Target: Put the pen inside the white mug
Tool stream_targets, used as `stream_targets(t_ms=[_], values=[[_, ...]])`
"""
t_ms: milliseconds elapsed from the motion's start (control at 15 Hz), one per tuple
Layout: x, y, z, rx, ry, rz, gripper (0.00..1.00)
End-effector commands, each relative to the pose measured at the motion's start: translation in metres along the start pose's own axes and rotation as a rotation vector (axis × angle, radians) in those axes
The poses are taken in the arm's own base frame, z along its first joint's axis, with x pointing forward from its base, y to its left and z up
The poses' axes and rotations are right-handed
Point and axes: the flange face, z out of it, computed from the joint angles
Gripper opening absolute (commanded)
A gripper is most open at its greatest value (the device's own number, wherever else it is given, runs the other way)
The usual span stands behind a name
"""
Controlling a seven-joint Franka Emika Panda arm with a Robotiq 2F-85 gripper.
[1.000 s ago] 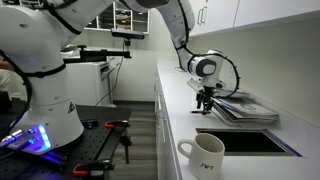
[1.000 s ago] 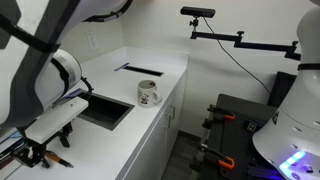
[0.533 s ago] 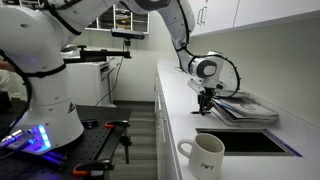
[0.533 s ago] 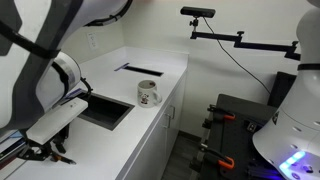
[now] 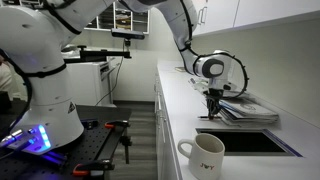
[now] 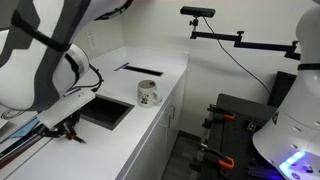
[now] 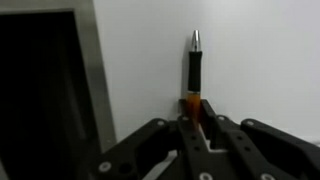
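Observation:
The mug stands across the sink from my gripper. My gripper rises next, carries the pen over the sink and releases it into the mug's opening.
In the wrist view my gripper is shut on the pen, a short dark stick with an orange-red lower part and a silvery tip pointing away from me over the white counter. In both exterior views the gripper hangs just above the counter beside the sink, and the pen itself shows as a small dark stick held under the gripper. The white mug stands upright on the counter on the other side of the sink, well away from the gripper, with a loop handle and a dark mark on its side.
A dark recessed sink lies between the gripper and the mug. Stacked magazines lie right behind the gripper. A dark slot sits at the counter's far end. The counter's front edge drops to the floor.
The jaws have closed onto the pen. The arm has shifted along the counter towards the sink and risen a little, taking the pen with it.

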Motion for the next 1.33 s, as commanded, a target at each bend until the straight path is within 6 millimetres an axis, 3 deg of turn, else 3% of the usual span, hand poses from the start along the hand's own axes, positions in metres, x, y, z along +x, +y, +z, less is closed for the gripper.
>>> stream_targets(t_ms=[0, 200, 467, 800, 1267], values=[[-0.006, 0.048, -0.025, -0.072, 0.043, 0.188, 0.04], [-0.015, 0.100, -0.044, -0.132, 0.075, 0.354, 0.04], [-0.038, 0.145, -0.064, -0.210, 0.103, 0.580, 0.04], [-0.060, 0.172, -0.085, -0.319, 0.196, 0.830, 0.04], [-0.067, 0.199, -0.117, -0.547, 0.443, 1.106, 0.04]])
